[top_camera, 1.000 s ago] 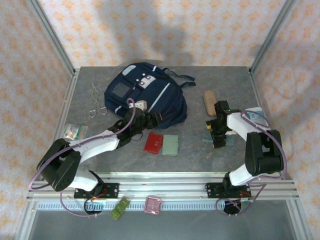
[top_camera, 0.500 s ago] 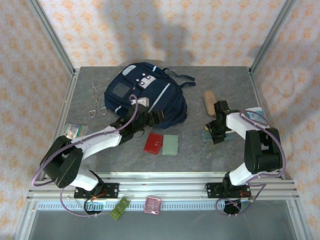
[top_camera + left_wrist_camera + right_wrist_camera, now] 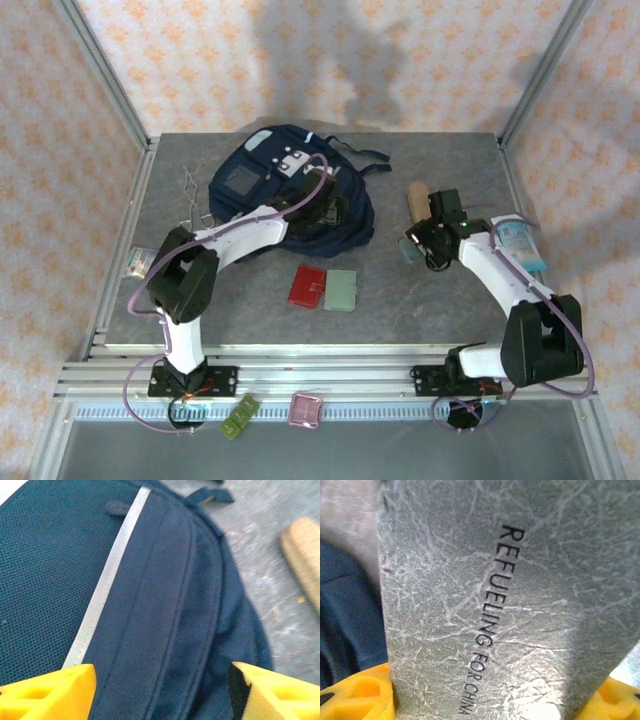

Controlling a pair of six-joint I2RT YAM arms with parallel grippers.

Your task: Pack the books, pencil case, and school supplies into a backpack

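I will next move my left gripper down and slightly toward the tan pencil case, onto the flap's raised edge (image 3: 167, 652).
The navy backpack (image 3: 285, 190) lies at the back of the table, zipped side up. My left gripper (image 3: 330, 208) hovers open over its right half, and the pale stripe (image 3: 105, 585) runs down behind the left yellow finger (image 3: 50, 692). My right gripper (image 3: 425, 240) is shut on the slate-grey slab (image 3: 490, 595), held a little above the table just right of the backpack. The tan pencil case (image 3: 417, 200) lies just behind that gripper. A red case (image 3: 306, 285) and a pale green case (image 3: 341, 290) lie side by side in front of the backpack. The books are out of view.
A thin metal scissor-like tool (image 3: 190, 200) lies left of the backpack. Light-blue plastic packets sit at the right edge (image 3: 520, 240) and at the left edge (image 3: 140, 262). Aluminium posts and patterned walls close in the table.
My left arm has stretched forward from the backpack's near edge to over its right half. My right gripper has closed on the slate-grey slab and lifted it toward the backpack.
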